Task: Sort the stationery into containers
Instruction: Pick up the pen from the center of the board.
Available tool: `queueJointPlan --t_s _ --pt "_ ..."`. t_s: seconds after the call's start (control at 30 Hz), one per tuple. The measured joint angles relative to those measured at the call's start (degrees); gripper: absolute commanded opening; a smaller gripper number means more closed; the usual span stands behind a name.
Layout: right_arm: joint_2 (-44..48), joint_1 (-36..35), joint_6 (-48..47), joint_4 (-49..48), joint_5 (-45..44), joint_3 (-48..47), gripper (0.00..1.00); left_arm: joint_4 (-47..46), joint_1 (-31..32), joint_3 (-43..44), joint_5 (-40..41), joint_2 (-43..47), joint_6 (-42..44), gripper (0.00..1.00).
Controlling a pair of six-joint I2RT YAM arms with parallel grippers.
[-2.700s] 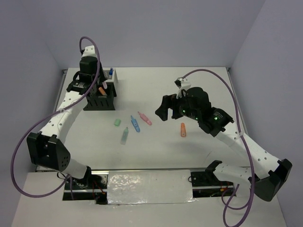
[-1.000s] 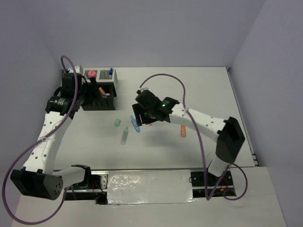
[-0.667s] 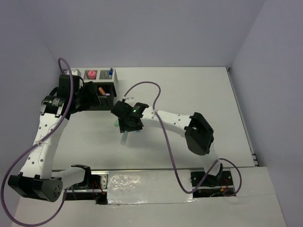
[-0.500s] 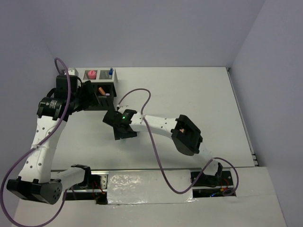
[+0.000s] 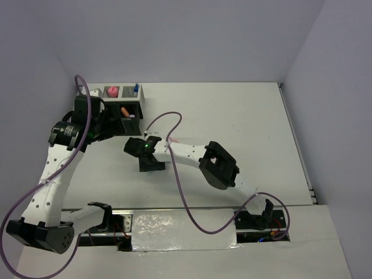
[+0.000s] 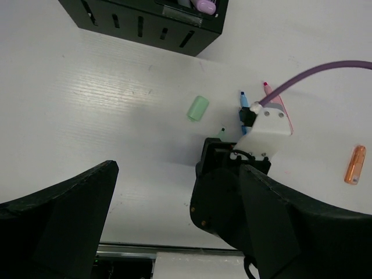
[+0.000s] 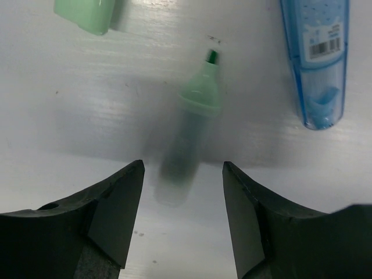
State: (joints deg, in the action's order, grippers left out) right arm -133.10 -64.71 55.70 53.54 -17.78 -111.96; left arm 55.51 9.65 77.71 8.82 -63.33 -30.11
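The mint cap is off its mint green marker and lies below my left gripper, to its right in the top view. I will go down that way with my fingers on both sides of the cap.
The uncapped mint green marker lies on the white table, its blunt end between the fingertips of my right gripper. That gripper is open, with a gap on both sides of the marker. Above it lie the mint cap and a blue marker. From above, the right gripper hides the mint marker. The black organizer stands at the back left. My left gripper hovers open and empty beside it. In its own view, the left gripper looks past the organizer.
The organizer holds a pink-capped bottle, a blue-capped bottle, an orange marker and a purple one. A pink marker and an orange marker lie beneath the right arm, the pink one peeking out behind it.
My right arm has swung left across the table, from near the orange marker to the mint marker. The left gripper has backed away from the organizer.
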Motion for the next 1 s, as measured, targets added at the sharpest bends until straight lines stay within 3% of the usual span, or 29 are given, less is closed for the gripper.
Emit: queueJointPlan --t_s 0.47,0.73,0.77,0.87,1.0 --pt "-1.4 0.4 2.5 0.1 -0.1 -0.7 0.55 0.1 3.2 0.0 2.1 0.2 0.2 0.99" --pt "1.0 0.5 0.0 -2.5 -0.6 3.9 0.25 0.2 3.2 0.0 2.8 0.2 0.1 0.99" --pt "1.4 0.5 -0.9 -3.4 -0.5 4.6 0.16 0.2 3.2 0.0 2.8 0.2 0.1 0.99" --pt "4.2 0.5 -5.4 -8.6 0.4 9.7 0.13 0.0 3.0 0.0 2.6 0.2 -0.1 0.99" --pt "13.5 0.5 -10.7 -19.3 2.9 24.9 0.14 -1.6 2.6 -2.6 1.7 0.5 -0.3 0.99"
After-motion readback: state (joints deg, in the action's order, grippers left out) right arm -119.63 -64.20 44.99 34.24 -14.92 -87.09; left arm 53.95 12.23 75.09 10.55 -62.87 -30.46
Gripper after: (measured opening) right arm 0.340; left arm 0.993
